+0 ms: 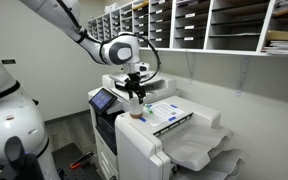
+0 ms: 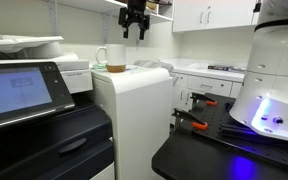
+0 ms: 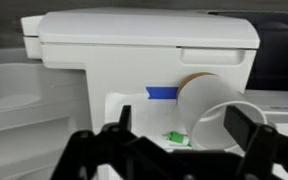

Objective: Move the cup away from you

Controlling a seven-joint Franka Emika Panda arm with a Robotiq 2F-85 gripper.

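One finger of the gripper already hangs over the cup's opening, so the gripper will next lower its open fingers astride the cup's rim on the blue tape's side (image 2: 124,47) (image 3: 191,130) below and close.
The cup (image 2: 115,58) is whitish with a brownish-orange lower part. It stands upright on top of the white printer (image 2: 134,100), and also shows in an exterior view (image 1: 136,110). My gripper (image 2: 134,30) hangs open and empty above the cup, a little to one side and clear of it; it also shows in an exterior view (image 1: 136,92). In the wrist view the cup's open mouth (image 3: 219,112) lies between the two black fingers (image 3: 182,125), close to the right one.
A blue tape strip (image 3: 161,93) and a small green item (image 3: 176,139) lie on the printer top near the cup. The printer's touch panel (image 1: 104,99) is at its front. Wall mail slots (image 1: 204,25) run behind. The robot base (image 2: 274,80) stands on a dark table.
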